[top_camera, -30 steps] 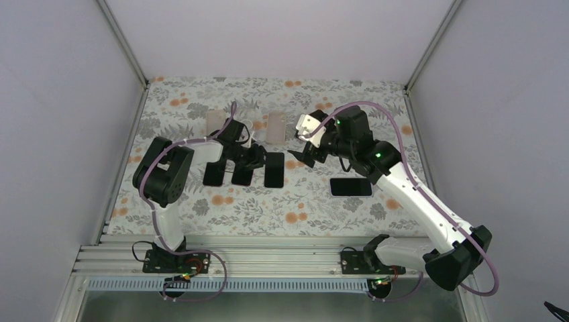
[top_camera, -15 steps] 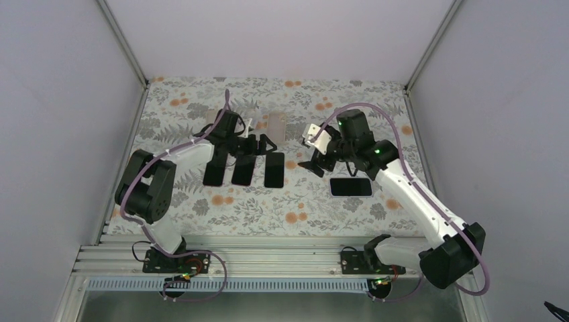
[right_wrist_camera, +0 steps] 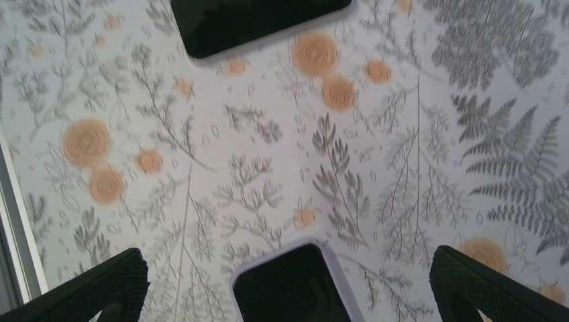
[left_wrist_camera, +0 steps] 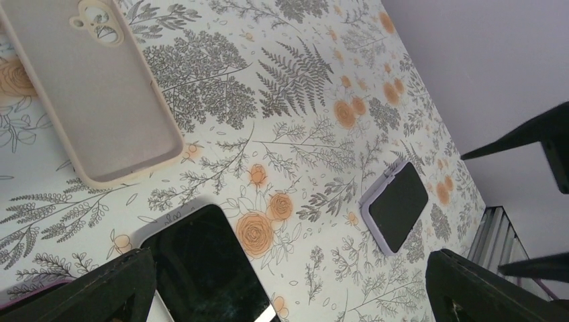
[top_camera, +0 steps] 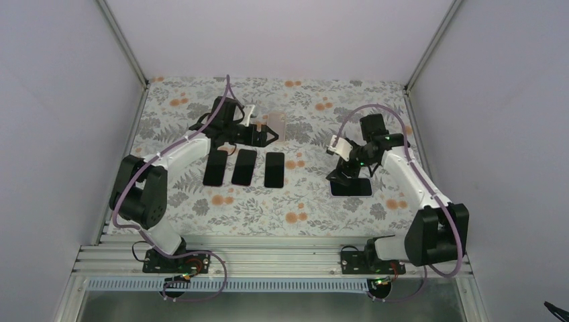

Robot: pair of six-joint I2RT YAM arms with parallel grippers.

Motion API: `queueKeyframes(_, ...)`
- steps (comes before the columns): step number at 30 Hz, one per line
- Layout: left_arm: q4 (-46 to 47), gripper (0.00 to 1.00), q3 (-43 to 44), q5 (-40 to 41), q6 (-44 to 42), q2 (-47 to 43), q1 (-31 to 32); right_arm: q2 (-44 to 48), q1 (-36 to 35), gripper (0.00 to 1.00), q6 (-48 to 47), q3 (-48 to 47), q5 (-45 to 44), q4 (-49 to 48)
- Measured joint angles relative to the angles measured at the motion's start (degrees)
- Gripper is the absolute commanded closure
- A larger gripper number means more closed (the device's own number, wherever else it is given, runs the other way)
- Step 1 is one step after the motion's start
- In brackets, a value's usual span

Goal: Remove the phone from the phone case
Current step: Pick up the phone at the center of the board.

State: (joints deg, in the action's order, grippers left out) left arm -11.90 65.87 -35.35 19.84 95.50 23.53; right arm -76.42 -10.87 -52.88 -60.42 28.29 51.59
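The robot's right gripper will next move down and to the right in the top view to straddle the middle of the cased phone, since its open fingers are still well above the phone.
The phone in its lilac case (top_camera: pixel 350 187) lies flat, screen up, right of centre on the floral table. My right gripper (top_camera: pixel 343 171) hovers well above its far left end, open and empty. In the right wrist view the cased phone's end (right_wrist_camera: pixel 295 288) sits between the two black fingertips (right_wrist_camera: pixel 87 288), apart from both. My left gripper (top_camera: pixel 265 137) is open and empty at the back of the table, above the row of bare phones. The cased phone also shows in the left wrist view (left_wrist_camera: pixel 396 204), far off.
Three bare black phones (top_camera: pixel 244 167) lie side by side left of centre; one shows in the left wrist view (left_wrist_camera: pixel 208 261) and one in the right wrist view (right_wrist_camera: pixel 255 20). An empty beige case (left_wrist_camera: pixel 94 94) lies at the back (top_camera: pixel 277 125). Enclosure walls stand on both sides.
My right gripper has swung right and down from mid-table to well above the cased phone. My left gripper has risen, mostly straight up.
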Motion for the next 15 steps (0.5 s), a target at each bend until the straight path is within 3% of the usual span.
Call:
queueKeyframes(8, 0.00, 0.00, -0.07, -0.85, -2.34, -0.39, 0.00, -2.67, 6.58, 0.01, -10.54, 4.76, -1.62, 1.97)
queueKeyframes(15, 0.02, 0.00, -0.07, -1.81, -2.73, -0.17, 0.00, -2.71, 7.65, 0.01, -16.76, 10.64, -6.45, -1.25)
